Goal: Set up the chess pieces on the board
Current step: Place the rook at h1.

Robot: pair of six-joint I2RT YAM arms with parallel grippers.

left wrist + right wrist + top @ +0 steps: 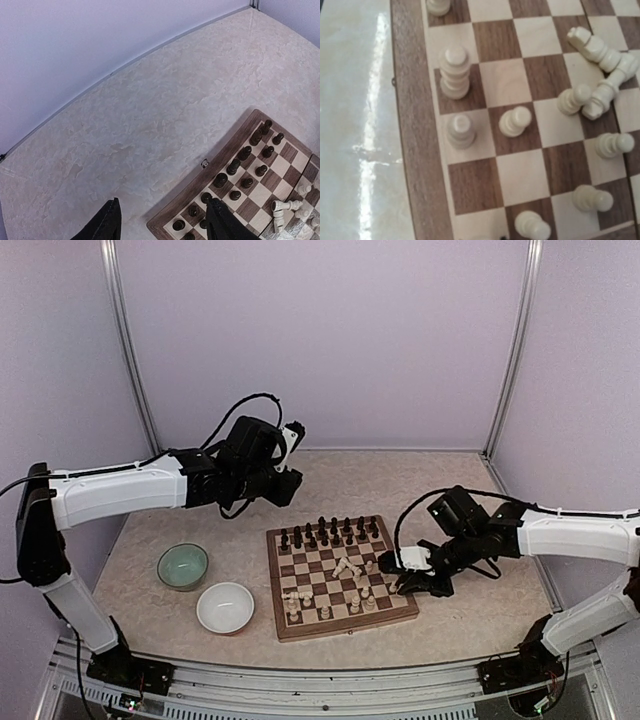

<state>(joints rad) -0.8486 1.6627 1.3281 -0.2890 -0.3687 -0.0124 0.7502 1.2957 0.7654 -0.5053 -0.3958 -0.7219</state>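
The cream piece goes down in my right gripper toward the light corner square (400,604) (476,225) of the near row next and is released there, since that square is bare below it.
The board (340,625) lies in the middle of the table. Dark chess pieces (330,533) stand in its two far rows. Cream chess pieces (349,567) lie tumbled at its centre, and others stand upright along the near rows. My left gripper (283,487) hangs open above the bare table just beyond the board's far left corner, holding nothing; its fingers (107,222) frame that corner (165,225). My right gripper (392,588) is shut over the board's right edge. Its wrist view shows upright cream pieces (455,72) and a fallen pile (597,50), with its fingers out of frame.
A green bowl (183,566) and a white bowl (225,607) sit left of the board. Lilac walls enclose the table on three sides. A small metal clasp (204,163) sits on the board's far edge.
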